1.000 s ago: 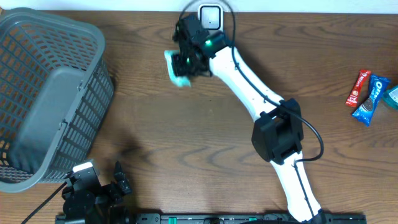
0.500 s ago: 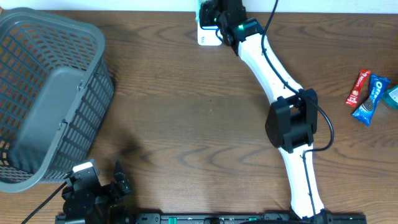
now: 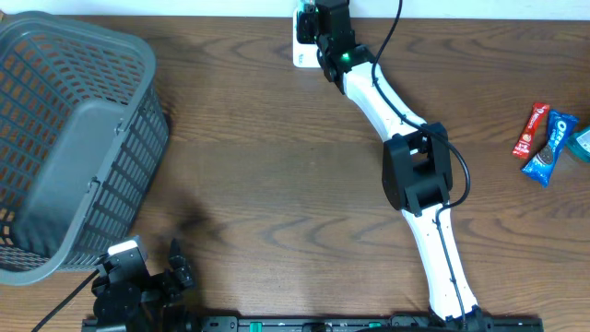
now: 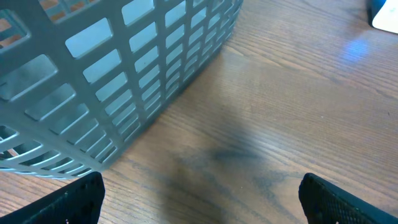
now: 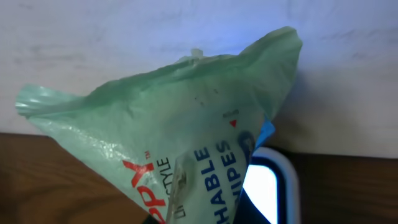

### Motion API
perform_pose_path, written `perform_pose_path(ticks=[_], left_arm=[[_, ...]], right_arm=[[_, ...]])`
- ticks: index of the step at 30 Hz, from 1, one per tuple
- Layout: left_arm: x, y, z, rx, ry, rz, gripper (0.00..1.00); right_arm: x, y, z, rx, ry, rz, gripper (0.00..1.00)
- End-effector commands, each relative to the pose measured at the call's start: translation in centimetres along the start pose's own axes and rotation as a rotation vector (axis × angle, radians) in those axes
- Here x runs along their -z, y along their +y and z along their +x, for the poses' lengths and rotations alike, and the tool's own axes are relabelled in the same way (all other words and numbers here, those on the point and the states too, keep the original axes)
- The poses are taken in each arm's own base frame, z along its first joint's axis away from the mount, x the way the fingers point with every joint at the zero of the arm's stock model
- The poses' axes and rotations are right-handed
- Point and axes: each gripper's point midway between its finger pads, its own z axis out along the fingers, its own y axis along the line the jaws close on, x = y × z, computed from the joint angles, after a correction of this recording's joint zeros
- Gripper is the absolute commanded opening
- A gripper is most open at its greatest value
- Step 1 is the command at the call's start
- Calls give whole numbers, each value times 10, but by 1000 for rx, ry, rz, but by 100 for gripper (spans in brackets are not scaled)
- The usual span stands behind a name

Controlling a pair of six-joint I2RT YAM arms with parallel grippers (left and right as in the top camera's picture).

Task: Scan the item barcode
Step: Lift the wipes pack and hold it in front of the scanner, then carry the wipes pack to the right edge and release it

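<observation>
The robot's right gripper will next swing to the right in the overhead view and let go of the pack on bare wood (image 3: 513,116) beside the red bar, because that spot is clear.
A pale green pack of wipes (image 5: 180,143) with red and blue print fills the right wrist view, pinched from below by my right gripper (image 3: 318,23), which is shut on it. The pack hangs just over the white scanner (image 5: 277,186), whose lit window shows at its lower right. From overhead the scanner (image 3: 301,55) sits at the table's back edge, partly under the right gripper, and the pack is hidden there. My left gripper (image 4: 199,202) stands open and empty low over the wood at the front left.
A grey slatted basket (image 3: 138,55) stands at the left, its wall (image 4: 124,74) close to the left gripper. A red bar (image 3: 530,129), a blue Oreo pack (image 3: 550,148) and a teal item (image 3: 581,143) lie at the right edge. A white wall backs the table.
My right arm has swung right and back, carrying the wipes from left of the scanner to right over it. The left arm has not moved.
</observation>
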Motion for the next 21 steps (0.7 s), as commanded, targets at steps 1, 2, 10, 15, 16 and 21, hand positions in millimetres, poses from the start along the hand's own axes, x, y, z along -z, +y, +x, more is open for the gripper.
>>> perform_pose_path(ticks=[1, 2, 10, 15, 16, 21], left_arm=[[-1, 0, 1, 3, 3, 1, 100], [-1, 0, 1, 3, 3, 1, 100], [-1, 0, 1, 3, 3, 1, 100], [-1, 0, 1, 3, 3, 1, 100], [-1, 0, 1, 3, 3, 1, 100], [-1, 0, 1, 3, 3, 1, 100]], right_arm=[[9, -8, -27, 44, -29, 52, 1], [10, -9, -28, 45, -17, 58, 1], [74, -32, -55, 64, 205, 168, 1], [160, -105, -58, 30, 384, 487, 1], [177, -123, -56, 35, 423, 553, 1], [242, -212, -41, -7, 578, 839, 1]])
